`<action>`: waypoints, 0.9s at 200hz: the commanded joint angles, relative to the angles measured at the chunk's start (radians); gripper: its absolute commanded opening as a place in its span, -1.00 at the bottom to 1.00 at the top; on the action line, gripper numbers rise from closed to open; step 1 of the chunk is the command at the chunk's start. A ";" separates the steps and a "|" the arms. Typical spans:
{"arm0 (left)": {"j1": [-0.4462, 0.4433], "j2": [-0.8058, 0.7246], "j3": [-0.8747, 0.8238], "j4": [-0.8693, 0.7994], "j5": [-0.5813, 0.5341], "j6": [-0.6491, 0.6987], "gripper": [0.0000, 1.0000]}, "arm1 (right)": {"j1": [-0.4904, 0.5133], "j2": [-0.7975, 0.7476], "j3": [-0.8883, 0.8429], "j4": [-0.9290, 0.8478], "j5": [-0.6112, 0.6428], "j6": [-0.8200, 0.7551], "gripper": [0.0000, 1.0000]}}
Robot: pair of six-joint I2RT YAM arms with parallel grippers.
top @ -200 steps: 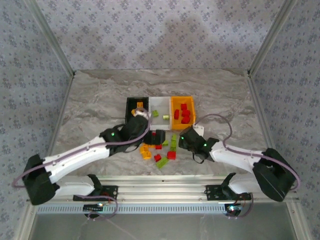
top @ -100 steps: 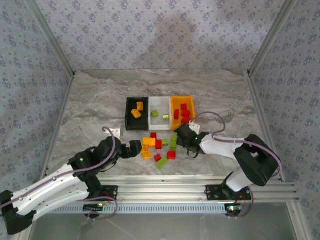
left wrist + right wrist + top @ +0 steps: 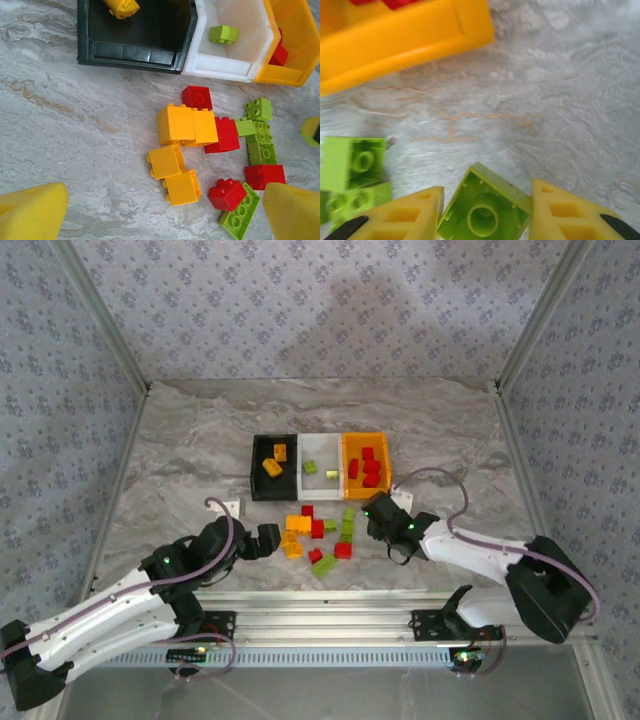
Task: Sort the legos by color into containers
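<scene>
I should next move my right gripper outward and over the white container (image 3: 320, 466) and let go of the lime green lego there, because that container already holds legos of this color.
The containers stand in a row: black (image 3: 255, 468), white (image 3: 322, 448) and orange-yellow (image 3: 345, 462). Orange legos lie in the black one, lime green in the white one (image 3: 223, 34), red in the orange-yellow one. Loose legos (image 3: 318, 535) in all three colors are piled just in front. My right gripper (image 3: 374, 514) is at the pile's right edge, shut on a lime green lego (image 3: 487, 197) whose hollow underside faces the camera. My left gripper (image 3: 266, 538) is open at the pile's left, its yellow fingers (image 3: 31, 212) wide apart in front of two orange legos (image 3: 175, 176).
Patterned walls and metal posts close in the marble table (image 3: 180, 450) on three sides. An aluminium rail (image 3: 320, 625) runs along the near edge by the arm bases.
My left arm pulled back from the black container to the pile's left side. My right gripper has closed on the lime green lego at the pile's right.
</scene>
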 commanded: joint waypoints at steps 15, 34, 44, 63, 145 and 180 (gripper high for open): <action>0.007 -0.009 -0.020 -0.021 -0.017 -0.018 0.99 | 0.037 -0.046 0.161 -0.058 -0.069 -0.178 -0.40; 0.008 -0.009 -0.025 -0.034 -0.017 -0.022 0.99 | 0.067 0.043 0.288 -0.062 -0.085 -0.237 -0.41; 0.008 -0.011 -0.024 -0.044 -0.017 -0.023 0.99 | 0.075 0.107 0.359 -0.061 -0.088 -0.264 -0.41; 0.009 -0.017 -0.025 -0.064 -0.016 -0.028 0.99 | 0.077 0.243 0.492 -0.063 -0.086 -0.285 -0.40; 0.015 -0.031 -0.047 -0.084 0.025 -0.039 0.99 | 0.000 0.693 0.929 -0.144 -0.061 -0.285 -0.25; 0.015 -0.031 -0.048 -0.089 0.029 -0.034 0.99 | -0.011 0.709 0.966 -0.122 -0.067 -0.285 0.19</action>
